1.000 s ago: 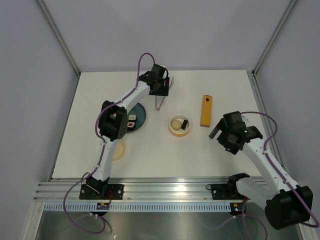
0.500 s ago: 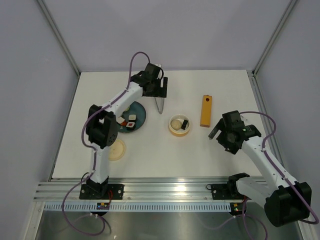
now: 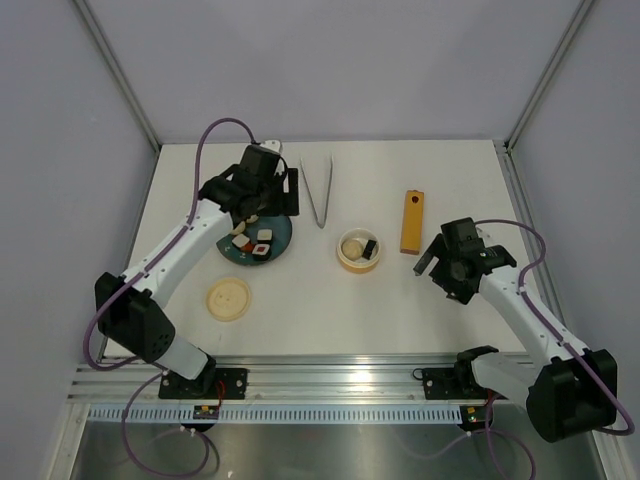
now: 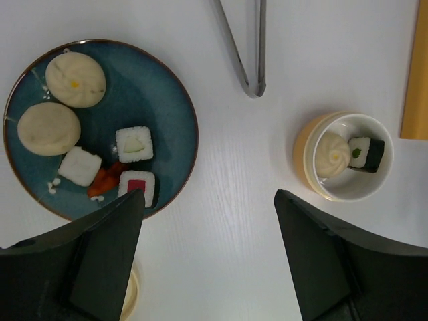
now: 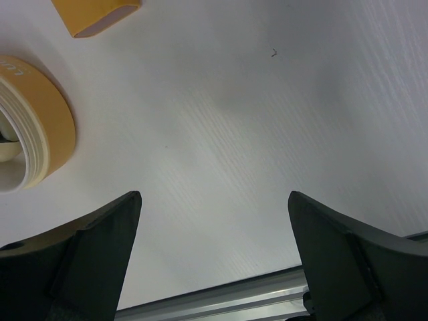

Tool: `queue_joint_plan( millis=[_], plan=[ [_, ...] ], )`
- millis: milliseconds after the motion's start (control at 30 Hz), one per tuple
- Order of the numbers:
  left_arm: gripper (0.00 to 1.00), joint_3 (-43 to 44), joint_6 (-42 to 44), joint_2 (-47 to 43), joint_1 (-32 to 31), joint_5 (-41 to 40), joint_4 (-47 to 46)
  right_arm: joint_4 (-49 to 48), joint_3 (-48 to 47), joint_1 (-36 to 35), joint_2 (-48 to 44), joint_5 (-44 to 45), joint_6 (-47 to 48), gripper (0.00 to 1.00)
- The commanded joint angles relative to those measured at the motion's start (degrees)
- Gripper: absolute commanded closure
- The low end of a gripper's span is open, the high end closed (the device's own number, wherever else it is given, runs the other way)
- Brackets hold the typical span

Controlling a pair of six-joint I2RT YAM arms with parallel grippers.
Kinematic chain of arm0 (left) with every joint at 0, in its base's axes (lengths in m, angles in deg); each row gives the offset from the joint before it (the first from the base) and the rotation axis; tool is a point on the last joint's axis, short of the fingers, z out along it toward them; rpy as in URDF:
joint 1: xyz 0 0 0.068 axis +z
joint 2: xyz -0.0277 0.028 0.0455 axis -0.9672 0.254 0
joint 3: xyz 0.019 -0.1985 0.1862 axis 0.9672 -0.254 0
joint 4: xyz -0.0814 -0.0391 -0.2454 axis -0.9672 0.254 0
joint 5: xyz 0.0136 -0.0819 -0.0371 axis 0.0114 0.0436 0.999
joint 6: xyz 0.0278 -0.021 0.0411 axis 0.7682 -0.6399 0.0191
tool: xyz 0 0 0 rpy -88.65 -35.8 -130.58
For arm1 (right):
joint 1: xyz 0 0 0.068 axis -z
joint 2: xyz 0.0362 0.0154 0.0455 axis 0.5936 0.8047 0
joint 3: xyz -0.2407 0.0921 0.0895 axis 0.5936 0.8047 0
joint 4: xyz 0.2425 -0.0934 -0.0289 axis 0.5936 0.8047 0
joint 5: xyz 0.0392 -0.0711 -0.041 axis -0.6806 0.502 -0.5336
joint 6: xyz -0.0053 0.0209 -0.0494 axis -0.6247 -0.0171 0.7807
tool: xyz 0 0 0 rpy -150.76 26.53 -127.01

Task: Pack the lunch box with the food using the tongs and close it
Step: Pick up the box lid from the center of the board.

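Observation:
My left gripper is to move back and down next, onto the lid's rim facing the lunch box, because the box holds a bun and sushi but is still uncovered.
The silvery tongs (image 3: 318,190) lie flat on the table, with their joined end (image 4: 253,85) towards the lunch box. My left gripper (image 3: 283,197) hangs open and empty just left of them, above the dark plate's (image 3: 281,236) far edge. In its wrist view the left gripper (image 4: 208,200) looks down on two pale buns (image 4: 75,79) on the plate (image 4: 157,100). The cream-yellow lunch box (image 3: 345,262) holds one bun (image 4: 332,154) and a sushi piece (image 4: 366,154). Its lid (image 3: 228,298) lies near the front left. My right gripper (image 3: 430,263) is open and empty right of the lunch box (image 5: 47,127).
Sushi pieces (image 4: 134,144) and an orange bit also lie on the plate. A long orange block (image 3: 411,222) lies right of the lunch box, its end showing in the right wrist view (image 5: 93,15). The table's metal rail (image 5: 221,297) runs along the near edge.
My left gripper has let go of the tongs and swung left toward the plate. The tongs now lie on the table. The right arm has hardly moved.

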Motion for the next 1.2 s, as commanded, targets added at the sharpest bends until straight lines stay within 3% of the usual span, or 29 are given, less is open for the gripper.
queue_joint_plan(
  millis=[0,233,367,567,1033,1167],
  plan=[
    [0.19,-0.5,-1.5,-4.1,0.0,-3.8,3.6,-2.3,-1.6,-0.5,0.6,-0.9,1.4,0.01],
    [0.24,-14.0,-5.3,-11.2,0.1,-6.3,8.2,-1.9,-1.7,-0.6,-0.1,-1.0,2.4,0.0],
    [0.36,-23.4,-10.1,-12.1,0.0,-5.6,10.6,-2.3,-1.9,-0.6,0.3,-1.0,3.2,0.01],
    [0.48,-34.1,-15.9,-12.1,0.0,-6.2,4.8,-3.1,-1.1,-0.5,0.5,-1.5,2.8,0.0],
    [0.63,-37.0,-16.9,-4.8,0.0,-7.1,-1.8,-1.9,1.1,-0.6,-2.9,-1.0,1.4,0.01],
    [0.71,-38.4,-18.2,-2.7,0.0,-7.8,-3.2,-1.7,0.8,-0.6,-3.0,-1.0,1.3,0.01]
  ],
)
